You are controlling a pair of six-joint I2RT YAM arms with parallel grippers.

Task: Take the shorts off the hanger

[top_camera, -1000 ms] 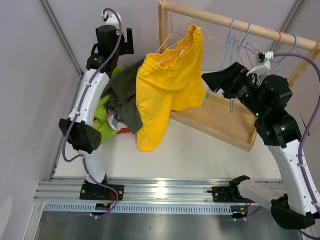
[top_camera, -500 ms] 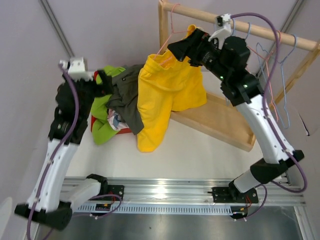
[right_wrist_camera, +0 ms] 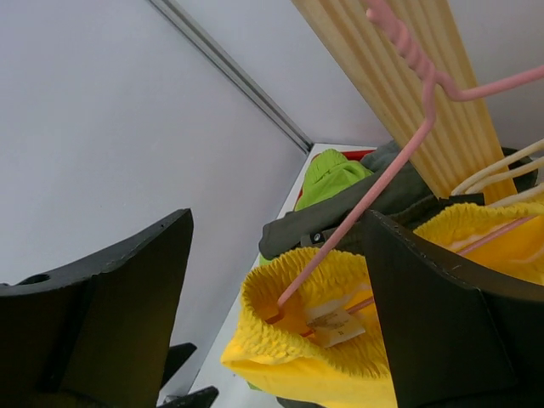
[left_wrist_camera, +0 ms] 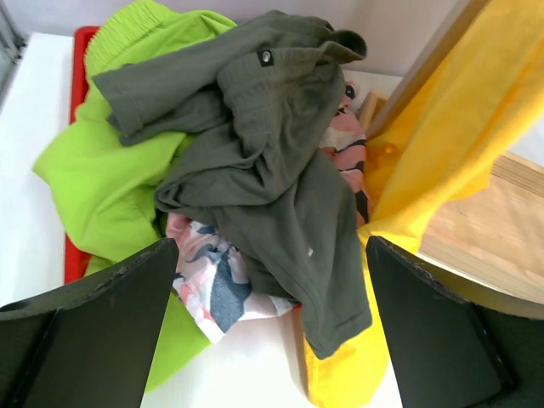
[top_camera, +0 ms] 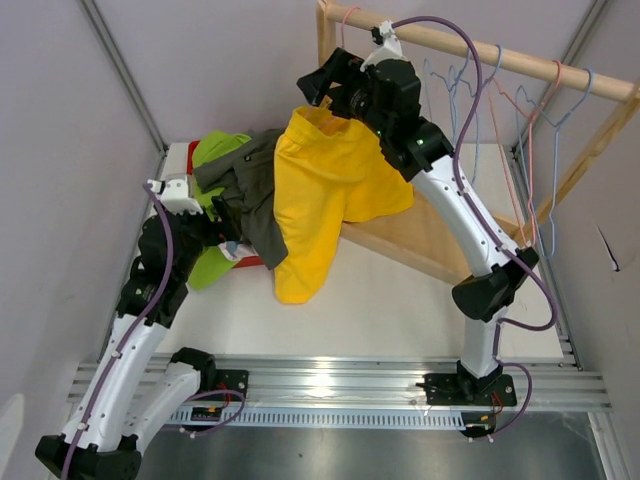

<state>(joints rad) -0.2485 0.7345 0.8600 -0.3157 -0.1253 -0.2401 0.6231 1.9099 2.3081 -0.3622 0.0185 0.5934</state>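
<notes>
Next, my right gripper eases toward the pink hanger and closes on the bare sloping wire just above the waistband, as that part shows between its open fingers.
The bright yellow shorts hang by their waistband on a pink hanger from the wooden rail. My right gripper is open just above the waistband's left end. In the right wrist view the gripper is open around the yellow waistband and the hanger wire, without touching them. The dark olive shorts, lime green shorts and pink floral shorts lie heaped at the left. My left gripper is open and empty in front of the heap. Grey shorts are not visible.
A red tray lies under the heap. Several empty blue and pink hangers hang further right on the rail. The rack's wooden base lies behind the yellow shorts. Grey walls close in on the left and back.
My right arm has swung left from the empty hangers to the top of the yellow shorts. My left arm has drawn back from the far wall to the near side of the heap.
</notes>
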